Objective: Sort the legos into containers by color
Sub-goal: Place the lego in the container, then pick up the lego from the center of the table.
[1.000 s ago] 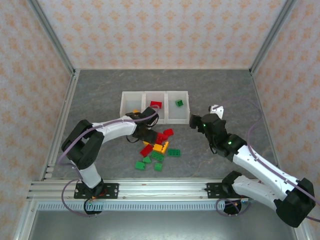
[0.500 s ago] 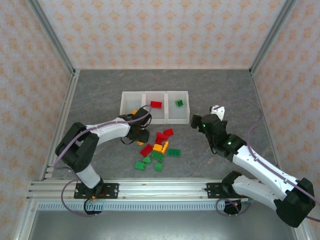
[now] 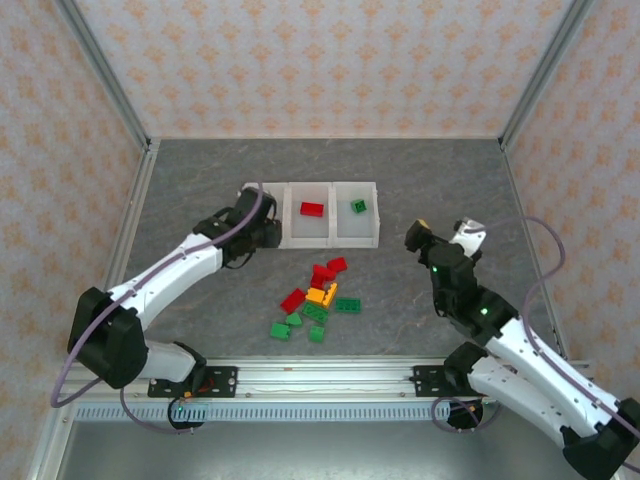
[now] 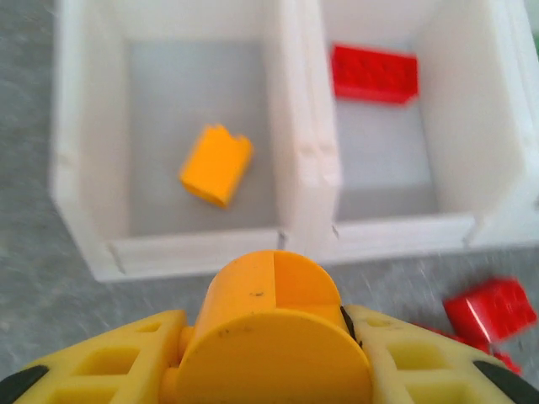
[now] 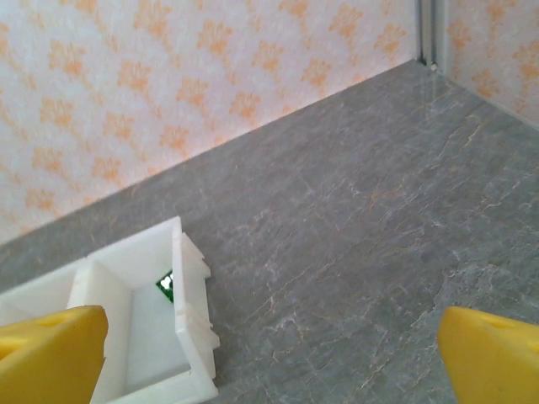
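My left gripper moves outward past the nearest bin's front side next and releases the orange-yellow lego over the bin's bottom, since another orange lego (image 4: 216,165) lies in that bin.
My left gripper (image 3: 268,236) hangs just in front of the white containers (image 3: 330,240), near the wall between the left and middle bins. It (image 4: 271,353) is shut on an orange-yellow lego (image 4: 274,316). Another orange lego (image 4: 216,165) lies in the left bin, a red one (image 3: 312,209) in the middle bin and a green one (image 3: 358,206) in the right bin. Loose red, orange and green legos (image 3: 320,295) lie in a pile on the floor. My right gripper (image 3: 443,233) is open, right of the bins, with nothing between its fingers (image 5: 50,353).
The grey floor is boxed in by patterned walls with metal corner posts (image 3: 105,80). A metal rail (image 3: 320,378) carrying both arm bases runs along the near edge. A red brick (image 4: 490,310) lies just right of my left gripper.
My left gripper shut on the orange-yellow lego at the pile and carried it up and left to the bins. The right arm drew back to the right, still open.
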Robot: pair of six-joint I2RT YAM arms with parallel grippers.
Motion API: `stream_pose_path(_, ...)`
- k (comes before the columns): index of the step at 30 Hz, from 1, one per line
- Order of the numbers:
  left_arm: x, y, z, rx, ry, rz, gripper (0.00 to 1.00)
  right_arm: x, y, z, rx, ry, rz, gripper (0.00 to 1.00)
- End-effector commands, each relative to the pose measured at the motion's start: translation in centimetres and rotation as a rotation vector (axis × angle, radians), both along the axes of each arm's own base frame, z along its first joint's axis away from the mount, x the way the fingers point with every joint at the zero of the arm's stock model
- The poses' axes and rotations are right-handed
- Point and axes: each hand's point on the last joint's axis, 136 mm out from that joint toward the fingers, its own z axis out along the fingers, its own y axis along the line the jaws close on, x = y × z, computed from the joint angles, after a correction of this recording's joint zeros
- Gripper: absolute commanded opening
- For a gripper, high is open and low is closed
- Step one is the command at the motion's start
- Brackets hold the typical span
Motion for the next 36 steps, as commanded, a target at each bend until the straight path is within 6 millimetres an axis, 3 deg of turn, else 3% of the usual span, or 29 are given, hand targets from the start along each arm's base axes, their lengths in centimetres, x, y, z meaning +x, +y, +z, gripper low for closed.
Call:
stream_pose_path(1, 1.9, 2.0, -0.4, 0.049, 0.022, 0.061, 0.38, -0.7, -1.8, -0.1, 0.039, -0.058, -0.082, 1.00)
stream_pose_path(7, 6.2, 2.5, -1.3, 0.098, 0.041, 0.102, 0.37, -1.6, -3.1, -0.9, 0.001, -0.037, -0.124, 1.00)
stream_pose_path(13, 9.4, 2.0, -2.3, 0.103, 0.062, 0.108, 0.42, -1.9, -3.0, -1.3, 0.021, -0.050, -0.098, 1.00)
stream_pose_path(20, 10.0, 1.9, -1.7, 0.090, 0.025, 0.124, 0.82, -2.0, -2.8, -1.5, 0.026, -0.059, -0.080, 1.00)
stream_pose_path(23, 9.5, 2.1, 0.0, 0.068, -0.029, 0.123, 0.99, -1.9, -2.7, -1.7, 0.024, -0.054, -0.076, 1.00)
stream_pose_path(27, 7.7, 2.4, 1.1, 0.031, -0.088, 0.111, 0.99, -1.8, -2.4, -1.6, 0.025, -0.051, -0.060, 1.00)
stream_pose_path(31, 4.7, 1.8, -0.5, 0.008, -0.036, 0.062, 0.99, -1.6, -2.0, -1.7, 0.024, -0.044, -0.042, 1.00)
stream_pose_path(36, 0.1, -2.0, -2.5, 0.009, 0.020, -0.057, 0.99, -1.1, -1.4, -2.2, 0.006, -0.013, -0.022, 1.00)
